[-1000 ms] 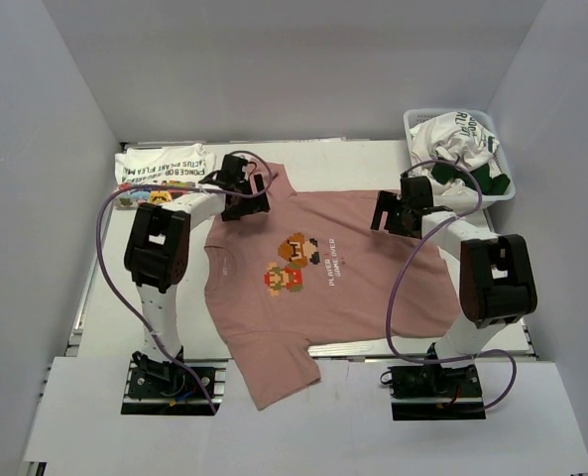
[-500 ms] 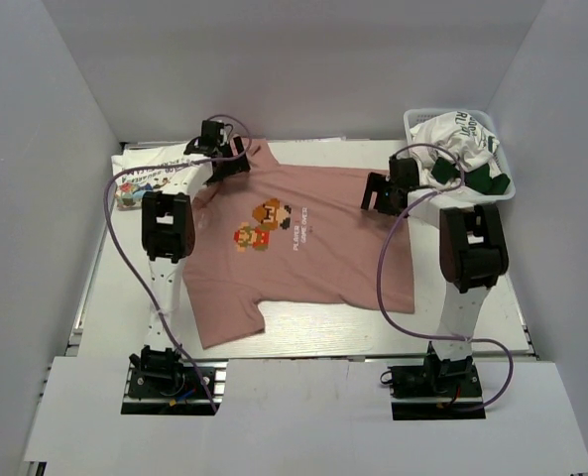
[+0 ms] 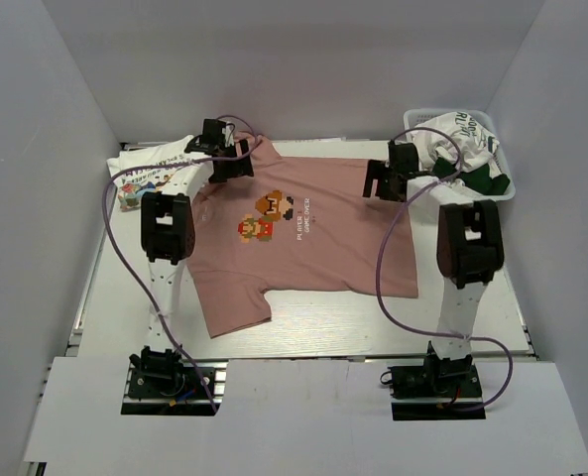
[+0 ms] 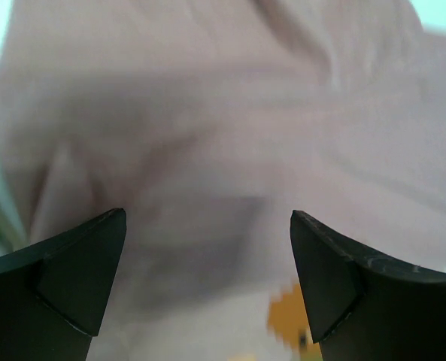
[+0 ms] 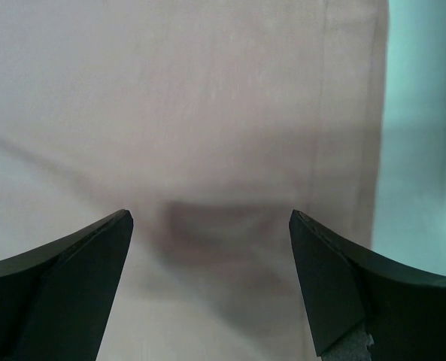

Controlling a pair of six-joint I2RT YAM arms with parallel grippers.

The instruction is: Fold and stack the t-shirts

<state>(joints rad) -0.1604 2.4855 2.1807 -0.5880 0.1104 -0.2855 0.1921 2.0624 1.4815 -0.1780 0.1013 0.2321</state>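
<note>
My left gripper brings its open fingers back and down onto the pink t-shirt's sleeve corner nearest the base next, a corner with bare table around its edge.
The dusty-pink t-shirt (image 3: 313, 248) with the pixel game-character print (image 3: 266, 216) lies spread flat, print up, across the middle of the table. My left gripper (image 3: 234, 167) is open just above its far left shoulder. In the left wrist view the gripper (image 4: 207, 213) has pink cloth (image 4: 207, 113) below its spread jaws and nothing between them. My right gripper (image 3: 378, 183) is open just above the shirt's far right edge. In the right wrist view the gripper (image 5: 211, 213) also has only pink cloth (image 5: 207, 113) below it.
A folded white t-shirt with a colourful cartoon print (image 3: 145, 177) lies at the far left. A white lattice basket (image 3: 497, 169) at the far right holds crumpled white tees with green lettering (image 3: 452, 134) and a dark green one (image 3: 484, 178). Bare table (image 3: 472, 307) shows near the front.
Both arms have reached toward the far side and the pink t-shirt has moved with them. Its sleeve no longer hangs over the near edge and it lies flatter.
</note>
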